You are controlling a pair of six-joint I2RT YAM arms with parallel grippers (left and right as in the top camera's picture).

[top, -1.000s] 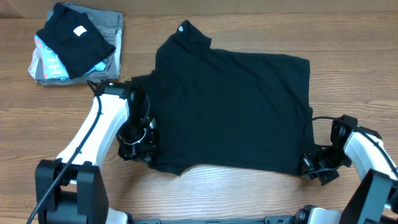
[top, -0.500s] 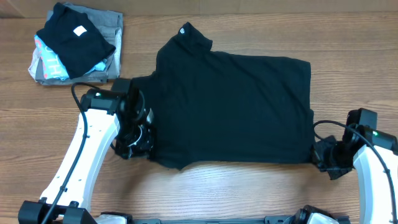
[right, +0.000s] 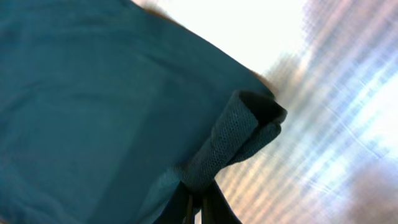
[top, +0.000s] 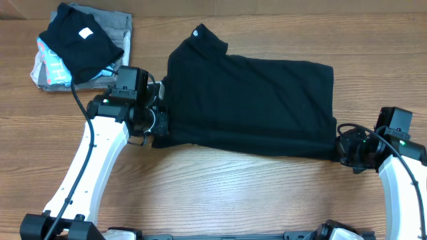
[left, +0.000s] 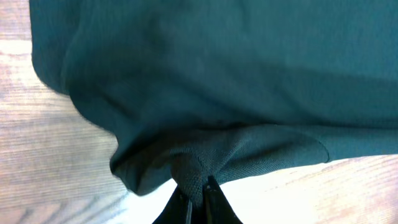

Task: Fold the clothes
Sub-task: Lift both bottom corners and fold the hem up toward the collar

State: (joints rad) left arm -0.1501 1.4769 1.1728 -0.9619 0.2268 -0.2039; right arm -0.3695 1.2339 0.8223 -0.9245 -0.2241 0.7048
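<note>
The left gripper carries the pinched corner outward next and releases it over the shirt's flat body (top: 179, 105) (left: 186, 87), since that cloth lies outward of the gripper.
The clothes, one black collared shirt (top: 253, 100), lie spread across the middle of the table with the collar (top: 200, 37) at the far left. My left gripper (top: 160, 124) is shut on the shirt's near-left corner. In the left wrist view a bunched tuft of the shirt (left: 217, 74) is pinched between the gripper (left: 198, 194) tips. My right gripper (top: 341, 148) is shut on the near-right corner. The right wrist view shows a rolled fold of the shirt (right: 93, 93) caught in the gripper (right: 198, 190), lifted off the wood.
A stack of folded garments (top: 50, 67) sits at the far left corner, topped by a black piece with a white label (top: 85, 33). Bare wooden table (top: 233, 193) runs along the near side, between the two arms.
Both grippers have moved away from the table's near edge, drawing the shirt's near hem back over the body. The shirt now looks shorter from front to back.
</note>
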